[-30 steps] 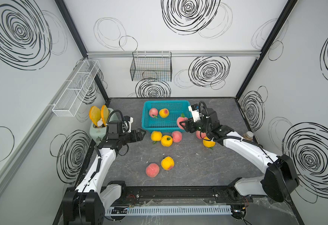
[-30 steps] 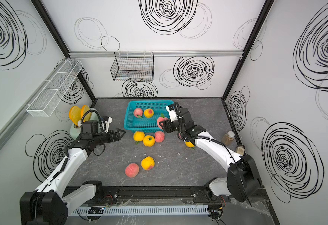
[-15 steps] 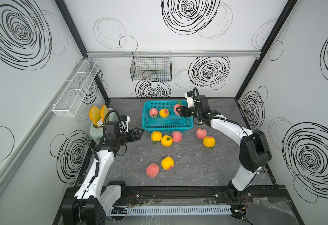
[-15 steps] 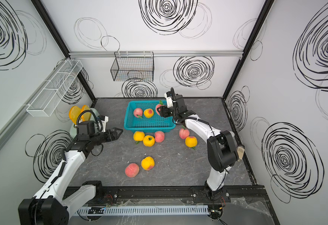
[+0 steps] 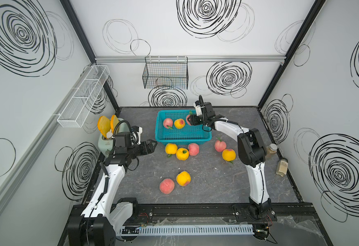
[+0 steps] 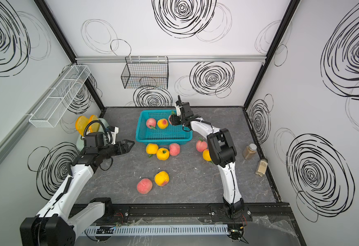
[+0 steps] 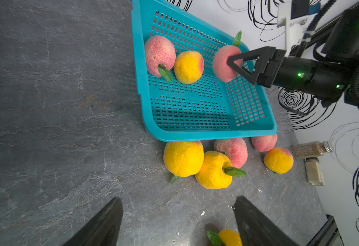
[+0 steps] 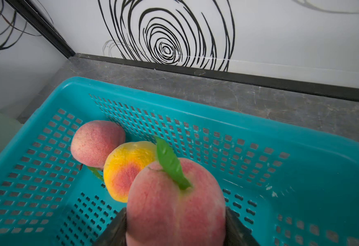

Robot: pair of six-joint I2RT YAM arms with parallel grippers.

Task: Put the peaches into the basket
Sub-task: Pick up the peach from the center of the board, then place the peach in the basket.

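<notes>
My right gripper brings the pink leafed peach down onto the bare bottom of the basket beside the yellow peach (image 5: 179, 123) next. It then releases the pink peach, since that spot is still empty.
The turquoise basket (image 5: 182, 139) (image 6: 163, 140) stands at the back middle of the table with a pink peach (image 5: 168, 123) and a yellow peach (image 5: 179, 123) inside. My right gripper (image 5: 192, 120) (image 8: 175, 225) is shut on a pink leafed peach (image 8: 174, 204) (image 7: 223, 64), held above the basket's far right part. Several peaches lie on the table: three (image 5: 182, 153) before the basket, two (image 5: 229, 154) to the right, two (image 5: 183, 178) nearer the front. My left gripper (image 5: 153, 144) (image 7: 177, 200) hovers open and empty left of the basket.
A pale green toaster (image 5: 106, 141) with yellow toast slices stands at the left wall behind my left arm. Two spice jars (image 5: 270, 150) (image 5: 281, 167) stand by the right wall. A black wire basket (image 5: 165, 76) and a white mesh rack (image 5: 82, 98) hang on the walls.
My right gripper has carried the pink peach from beside the basket's front right corner back and left, over the basket's inside. The left gripper has barely shifted.
</notes>
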